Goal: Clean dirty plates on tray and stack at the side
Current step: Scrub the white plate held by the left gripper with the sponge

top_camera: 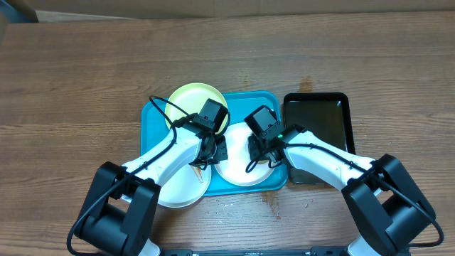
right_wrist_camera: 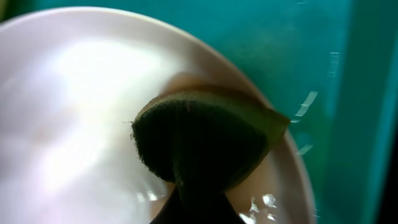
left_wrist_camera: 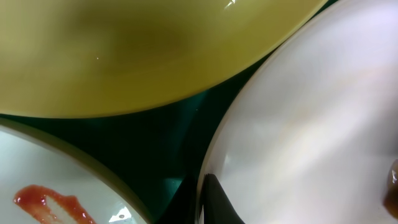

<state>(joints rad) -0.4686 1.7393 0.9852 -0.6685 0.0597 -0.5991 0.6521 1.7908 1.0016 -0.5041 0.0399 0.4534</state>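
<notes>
I will lift the sponge with my right gripper, move it to the right in the overhead view and lower it onto the glossy black tray (top_camera: 325,125). I will then release it, since there is clear space there.
The turquoise tray (top_camera: 153,117) holds a pale yellow-green plate (top_camera: 190,101) at its back left and a white plate (top_camera: 242,171) in the middle. A second white plate (top_camera: 178,188) overhangs the tray's front left corner and carries a red smear (left_wrist_camera: 50,202). My left gripper (top_camera: 212,148) is shut on the left rim of the middle white plate (left_wrist_camera: 311,124), one finger (left_wrist_camera: 211,199) lying on it. My right gripper (top_camera: 261,151) is shut on a dark green and yellow sponge (right_wrist_camera: 199,137) pressed onto that same plate (right_wrist_camera: 74,112).
A glossy black tray (top_camera: 316,135) lies right of the turquoise tray, touching it. The wooden table (top_camera: 71,85) extends left, right and behind. Both arms cross the table's front edge. In the left wrist view the yellow-green plate (left_wrist_camera: 155,50) lies close above the gripper.
</notes>
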